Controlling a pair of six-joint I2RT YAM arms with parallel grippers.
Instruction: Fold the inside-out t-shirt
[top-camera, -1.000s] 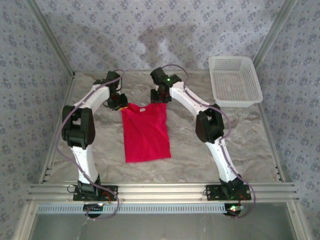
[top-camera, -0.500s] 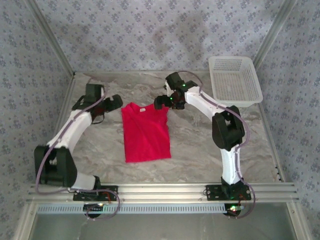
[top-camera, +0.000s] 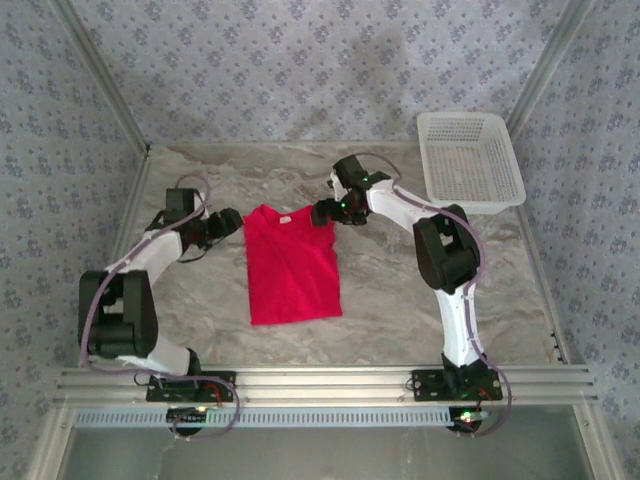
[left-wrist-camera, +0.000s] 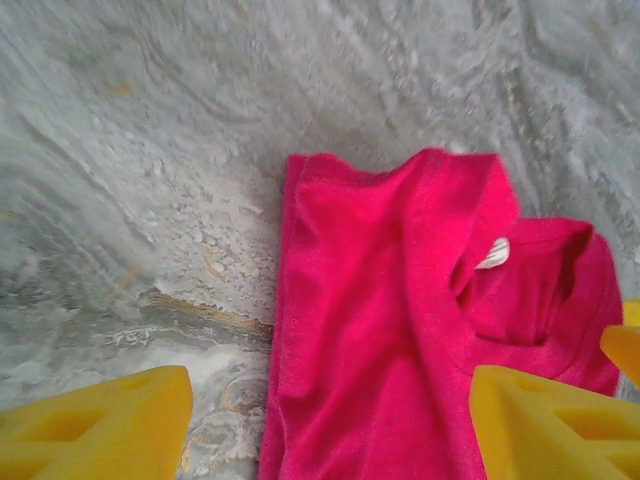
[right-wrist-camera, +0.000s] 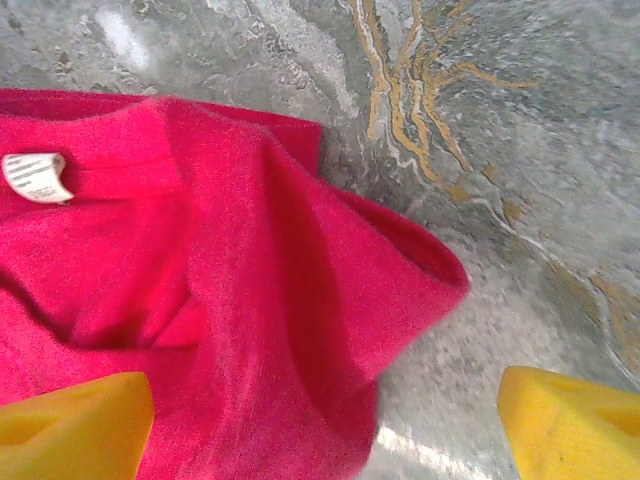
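The raised fold at the shirt's far corner (top-camera: 326, 227) (right-wrist-camera: 285, 390) stands between the robot's open fingers, so its right gripper will next go down and ease toward the shirt's collar, onto that fold.
The red inside-out t-shirt (top-camera: 290, 265) lies flat on the marble table as a narrow folded rectangle, collar end at the far side. My left gripper (top-camera: 228, 222) hovers just left of the shirt's far-left corner, open and holding nothing. In the left wrist view the left gripper (left-wrist-camera: 330, 430) has its yellow fingertips (left-wrist-camera: 100, 420) spread wide across the shirt (left-wrist-camera: 400, 300)'s left edge, the left one over bare marble. My right gripper (top-camera: 325, 212) sits at the far-right corner, open. In the right wrist view the right gripper (right-wrist-camera: 320, 425) spans a raised fold of shirt (right-wrist-camera: 200, 250).
A white plastic basket (top-camera: 468, 160) stands at the back right. Patterned walls close in the back and both sides. Bare marble table (top-camera: 420, 290) surrounds the shirt, with an aluminium rail (top-camera: 320, 380) along the near edge.
Both grippers opened and let go of the shirt's collar-end corners, then drew outward. The left arm swung left and folded back; the right gripper returned close to the corner.
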